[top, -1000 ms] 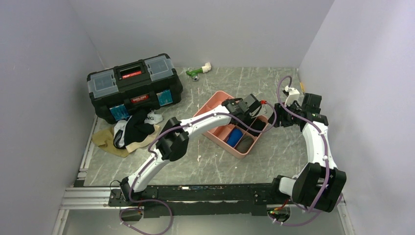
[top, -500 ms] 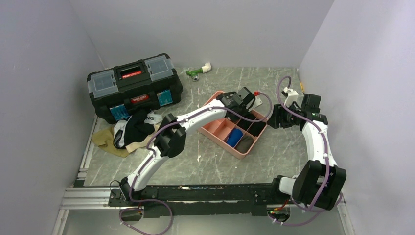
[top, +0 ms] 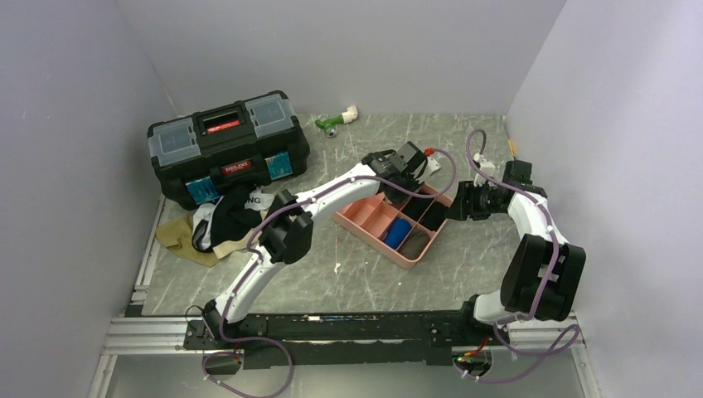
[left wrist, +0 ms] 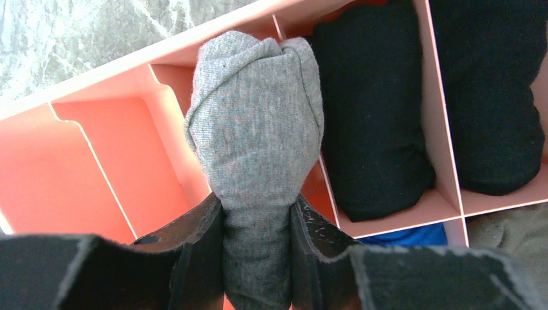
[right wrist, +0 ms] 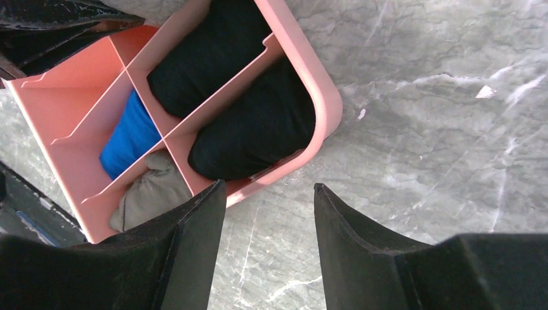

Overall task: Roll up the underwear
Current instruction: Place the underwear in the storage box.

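The tray's empty section beside the black rolls is directly below. I need to lower the grey underwear in my left gripper between that section's dividers next and let it go.
My left gripper (left wrist: 256, 219) is shut on a rolled grey underwear (left wrist: 255, 129) and holds it over the far compartments of the pink tray (left wrist: 97, 161). In the top view the left gripper (top: 404, 166) hovers at the tray's far corner. Two rolled black underwear (left wrist: 375, 110) (left wrist: 491, 97) fill neighbouring compartments. My right gripper (right wrist: 268, 194) is open and empty, just off the tray's right edge (right wrist: 326, 103), above the table. It shows in the top view (top: 461, 201). A pile of unrolled underwear (top: 222, 220) lies at the left by the toolbox.
A black toolbox (top: 225, 147) stands at the back left. A green-and-white object (top: 336, 121) lies at the back. The tray also holds a blue roll (right wrist: 129, 139) and a tan roll (right wrist: 152, 194). Walls close in on three sides.
My left gripper has moved toward the tray's far corner with the grey roll. The right gripper has moved left, closer to the tray's right edge.
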### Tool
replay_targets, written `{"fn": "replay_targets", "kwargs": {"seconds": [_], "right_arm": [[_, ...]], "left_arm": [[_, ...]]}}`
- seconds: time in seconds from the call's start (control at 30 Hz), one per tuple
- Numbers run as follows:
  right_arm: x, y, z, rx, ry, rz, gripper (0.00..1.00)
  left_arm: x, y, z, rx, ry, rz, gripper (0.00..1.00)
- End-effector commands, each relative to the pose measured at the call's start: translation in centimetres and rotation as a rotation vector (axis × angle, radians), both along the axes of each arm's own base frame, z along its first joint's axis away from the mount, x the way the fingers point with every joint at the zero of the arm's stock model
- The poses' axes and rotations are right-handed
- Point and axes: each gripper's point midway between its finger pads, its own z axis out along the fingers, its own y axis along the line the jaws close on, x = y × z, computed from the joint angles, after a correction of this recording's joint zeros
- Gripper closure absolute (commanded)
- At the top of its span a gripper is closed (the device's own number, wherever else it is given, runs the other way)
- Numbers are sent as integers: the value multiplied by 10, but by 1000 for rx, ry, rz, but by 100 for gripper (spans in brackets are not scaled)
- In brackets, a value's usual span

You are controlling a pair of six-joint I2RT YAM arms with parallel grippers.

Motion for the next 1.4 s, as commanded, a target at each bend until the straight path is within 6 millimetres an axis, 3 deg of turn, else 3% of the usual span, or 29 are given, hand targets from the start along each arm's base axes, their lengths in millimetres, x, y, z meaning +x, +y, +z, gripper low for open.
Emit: {"fn": "replay_targets", "kwargs": {"seconds": [0.0,0.57,0.97,1.37], "right_arm": [[16,7,15,42,-45,33,46],[17,22,-3,66,26,66,50],[16,29,-14,51,62,87,50],[11,39,-15,67,76,116,51]], "left_arm": [[-5,-16,26,-95,14,-2,100],[-1,-19,16,-188,110,81,100],[-1,-17,-10,-182,176,111,100],[10,-1,-33,-130,155,192,100]]}}
